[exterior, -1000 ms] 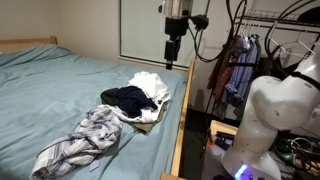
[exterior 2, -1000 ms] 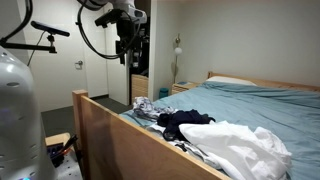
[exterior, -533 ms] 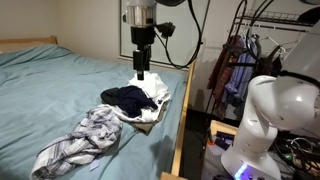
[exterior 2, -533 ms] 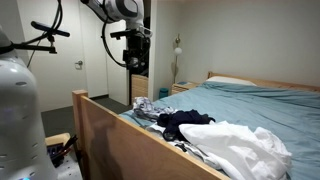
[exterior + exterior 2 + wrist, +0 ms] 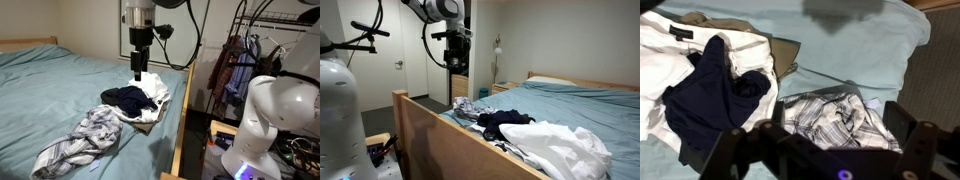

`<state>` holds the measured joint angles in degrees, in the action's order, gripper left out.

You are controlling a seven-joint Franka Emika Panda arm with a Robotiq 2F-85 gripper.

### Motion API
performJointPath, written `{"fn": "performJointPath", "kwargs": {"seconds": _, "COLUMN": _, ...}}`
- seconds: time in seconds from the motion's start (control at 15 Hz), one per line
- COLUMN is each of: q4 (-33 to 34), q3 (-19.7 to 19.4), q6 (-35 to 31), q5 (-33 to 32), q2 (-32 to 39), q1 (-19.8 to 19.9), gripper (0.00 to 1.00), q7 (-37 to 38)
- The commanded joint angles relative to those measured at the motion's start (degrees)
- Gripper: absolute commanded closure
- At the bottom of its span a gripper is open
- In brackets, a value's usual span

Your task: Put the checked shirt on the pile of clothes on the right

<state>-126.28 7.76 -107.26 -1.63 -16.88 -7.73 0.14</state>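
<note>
Next, my gripper goes down and outward past the navy garment to the checked shirt's raised fold, since that fold is below my fingers.
The checked shirt [image 5: 82, 137] lies crumpled on the blue bed, grey and white, near the front. It also shows in the wrist view [image 5: 835, 118] and partly in an exterior view [image 5: 467, 107]. The pile of clothes [image 5: 140, 96] holds a dark navy garment on white and tan ones; it shows in the wrist view [image 5: 710, 85] and in an exterior view [image 5: 535, 132]. My gripper [image 5: 136, 73] hangs high above the bed, over the checked shirt beside the pile. In the wrist view its open fingers [image 5: 815, 140] frame the checked shirt from well above. It holds nothing.
The wooden bed frame [image 5: 181, 120] runs along the bed's side, also seen in an exterior view [image 5: 430, 135]. A clothes rack with hanging garments [image 5: 238, 65] stands beyond it. A white robot base [image 5: 268, 115] stands beside the bed. A pillow [image 5: 552, 81] lies at the head.
My arm shifted a little sideways and down over the bed a second ago. In the last half second it has hardly moved.
</note>
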Motion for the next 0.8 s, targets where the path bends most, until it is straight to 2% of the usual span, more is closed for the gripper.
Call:
{"fn": "performJointPath", "kwargs": {"seconds": 0.0, "q4": 4.32, "q3": -0.87, "q6": -6.73, "q5": 4.05, "q2": 11.12, "q1": -0.21, "gripper": 0.0, "q7": -2.94}}
{"fn": "performJointPath", "kwargs": {"seconds": 0.2, "q4": 9.19, "q3": -0.85, "q6": -13.99, "q5": 9.6, "q2": 22.04, "q1": -0.3, "gripper": 0.0, "q7": -6.56}}
{"fn": "performJointPath", "kwargs": {"seconds": 0.4, "q4": 15.16, "q3": 0.17, "q6": -18.84, "q5": 13.91, "q2": 32.34, "q1": 0.34, "gripper": 0.0, "q7": -6.47}}
{"fn": "performJointPath", "kwargs": {"seconds": 0.47, "q4": 17.53, "q3": 0.51, "q6": -19.36, "q5": 14.45, "q2": 35.86, "q1": 0.4, "gripper": 0.0, "q7": -5.88}}
{"fn": "performJointPath", "kwargs": {"seconds": 0.73, "q4": 25.02, "q3": -0.75, "q6": -18.02, "q5": 10.1, "q2": 45.8, "q1": -0.89, "gripper": 0.0, "q7": 0.65}}
